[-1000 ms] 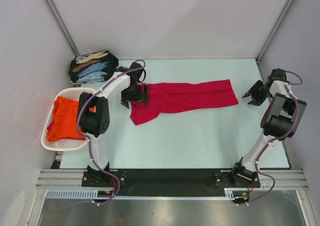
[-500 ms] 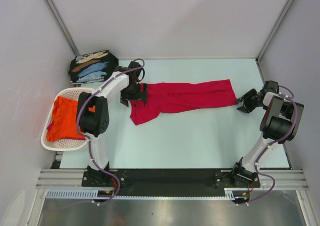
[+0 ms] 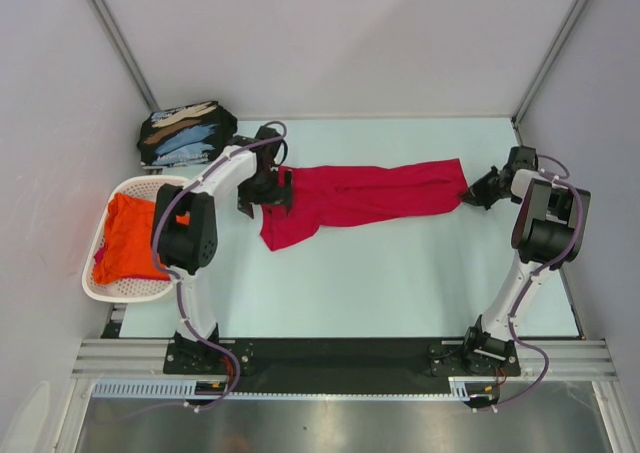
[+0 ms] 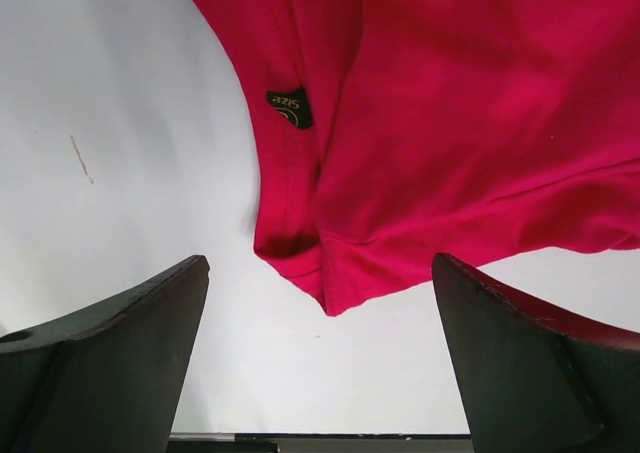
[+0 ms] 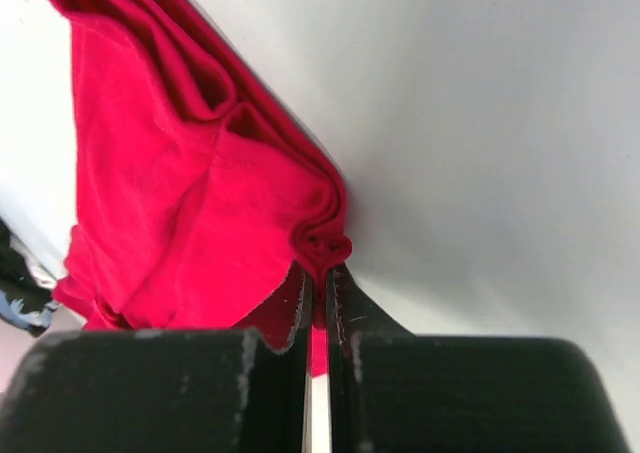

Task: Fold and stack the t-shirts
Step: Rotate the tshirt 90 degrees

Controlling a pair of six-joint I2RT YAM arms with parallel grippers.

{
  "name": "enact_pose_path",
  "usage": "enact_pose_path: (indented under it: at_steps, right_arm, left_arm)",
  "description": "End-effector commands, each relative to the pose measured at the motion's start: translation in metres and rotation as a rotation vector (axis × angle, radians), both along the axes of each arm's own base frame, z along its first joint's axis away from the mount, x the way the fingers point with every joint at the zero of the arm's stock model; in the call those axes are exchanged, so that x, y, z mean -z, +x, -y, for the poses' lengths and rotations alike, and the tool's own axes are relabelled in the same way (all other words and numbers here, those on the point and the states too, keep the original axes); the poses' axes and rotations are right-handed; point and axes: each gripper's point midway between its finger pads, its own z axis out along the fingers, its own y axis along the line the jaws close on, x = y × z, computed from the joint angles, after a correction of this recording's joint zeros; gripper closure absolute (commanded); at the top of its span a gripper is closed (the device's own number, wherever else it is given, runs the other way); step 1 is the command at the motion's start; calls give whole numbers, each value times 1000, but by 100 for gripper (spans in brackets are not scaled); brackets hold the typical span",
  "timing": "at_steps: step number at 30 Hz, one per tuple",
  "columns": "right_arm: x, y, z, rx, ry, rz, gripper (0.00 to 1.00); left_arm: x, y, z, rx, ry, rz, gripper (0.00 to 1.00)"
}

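The right gripper drags back and to the left in the top view next, releasing the crimson t-shirt's fold there, since bare table separates it from the bar.
A crimson t-shirt (image 3: 370,198) lies stretched in a long band across the far half of the table. My right gripper (image 3: 470,192) is shut on the shirt's right end, and the right wrist view shows a bunched fold of red cloth (image 5: 325,243) pinched between its fingers. My left gripper (image 3: 268,188) stands open at the shirt's left end; in its wrist view a red corner (image 4: 330,283) lies between the spread fingers (image 4: 110,363), untouched. An orange t-shirt (image 3: 128,238) sits in the basket. Folded black t-shirts (image 3: 185,133) with light-blue and tan prints are stacked at the far left.
A white perforated basket (image 3: 100,288) stands on the table, at its left edge. Grey walls and slanted frame posts (image 3: 115,38) close in the sides and back. Both arm bases sit on the black rail (image 3: 330,358) at the near edge.
My right gripper moved left from the right edge to the shirt's right end and shut on it. The left arm and the shirt stayed almost still.
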Motion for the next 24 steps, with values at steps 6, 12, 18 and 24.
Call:
enact_pose_path:
  at_steps: [6,12,18,24]
  right_arm:
    - [6,-53,27,-13,-109,-152,100]
    - [9,-89,19,-16,-91,-216,100]
    - [2,-116,0,-31,-83,-281,100]
    - [1,-152,-29,-117,-97,-398,100]
  left_arm:
    - [-26,56,-2,-159,-102,177,0]
    - [-17,102,8,-199,-177,201,0]
    - [-1,136,21,-185,-196,175,0]
    - [6,141,23,-195,-194,151,1]
